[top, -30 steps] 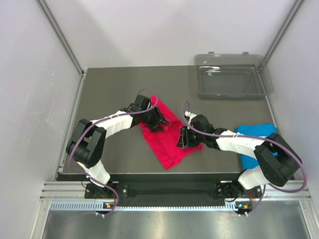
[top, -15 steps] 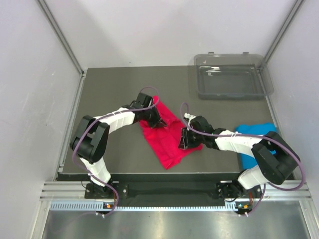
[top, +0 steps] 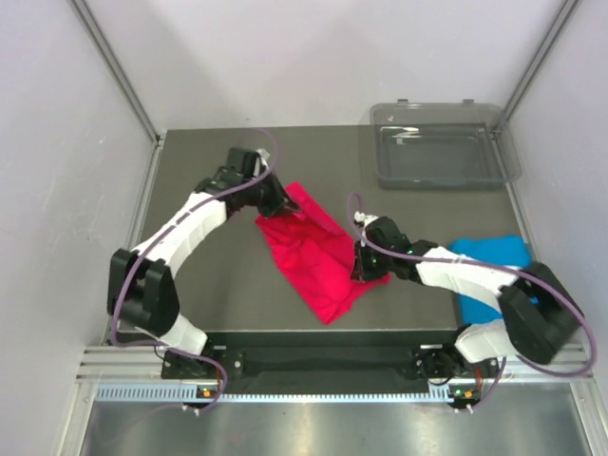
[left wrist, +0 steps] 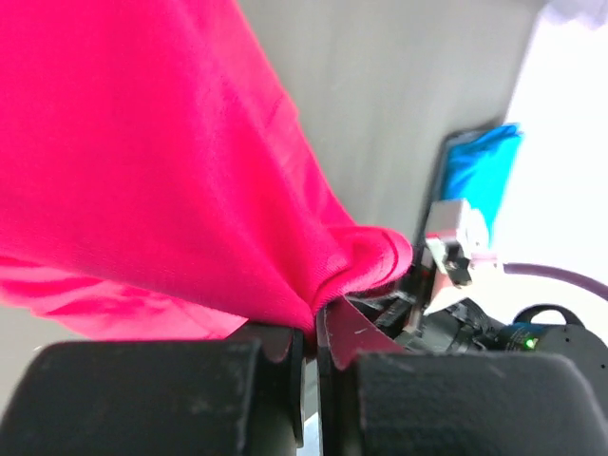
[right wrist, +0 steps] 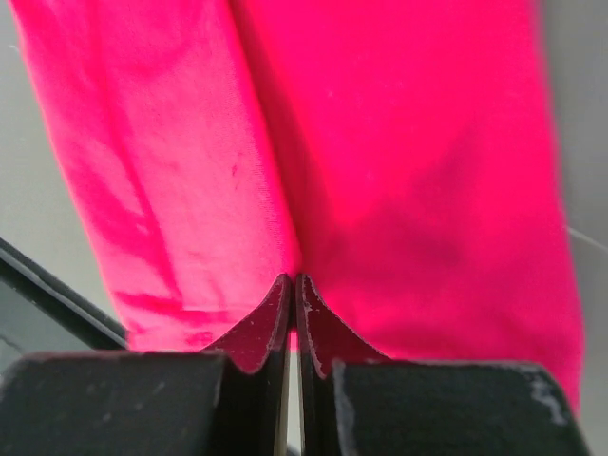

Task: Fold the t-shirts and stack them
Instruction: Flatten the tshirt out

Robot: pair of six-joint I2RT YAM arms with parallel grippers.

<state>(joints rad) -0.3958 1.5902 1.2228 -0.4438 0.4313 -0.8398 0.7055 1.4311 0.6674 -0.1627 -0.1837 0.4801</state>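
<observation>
The shirt lies crumpled, so my left gripper will next rise, pull the shirt's corner left in the top view, then release it while still well above the tabletop.
The crimson-pink t-shirt (top: pixel 313 255) lies crumpled mid-table, stretched between both grippers. My left gripper (top: pixel 275 206) is shut on its far left corner; in the left wrist view a fold of the crimson cloth (left wrist: pixel 190 171) runs into the closed left gripper (left wrist: pixel 312 328). My right gripper (top: pixel 362 270) is at the shirt's right edge. In the right wrist view the right gripper (right wrist: pixel 293 281) is shut, with a crease of crimson cloth (right wrist: pixel 399 161) pinched at its tips. The sky blue t-shirt (top: pixel 489 275) lies neatly folded at the right front, partly under the right arm, and shows as blue cloth (left wrist: pixel 480 171) in the left wrist view.
A clear grey plastic tray (top: pixel 389 161) stands at the back right corner. The dark table (top: pixel 190 171) is walled by white panels left, right and behind. The right arm (left wrist: pixel 456 249) crosses the left wrist view.
The left gripper closed on the crimson shirt's corner and pulled it back and to the left. The right gripper closed on the shirt's right edge. The cloth now spreads wider.
</observation>
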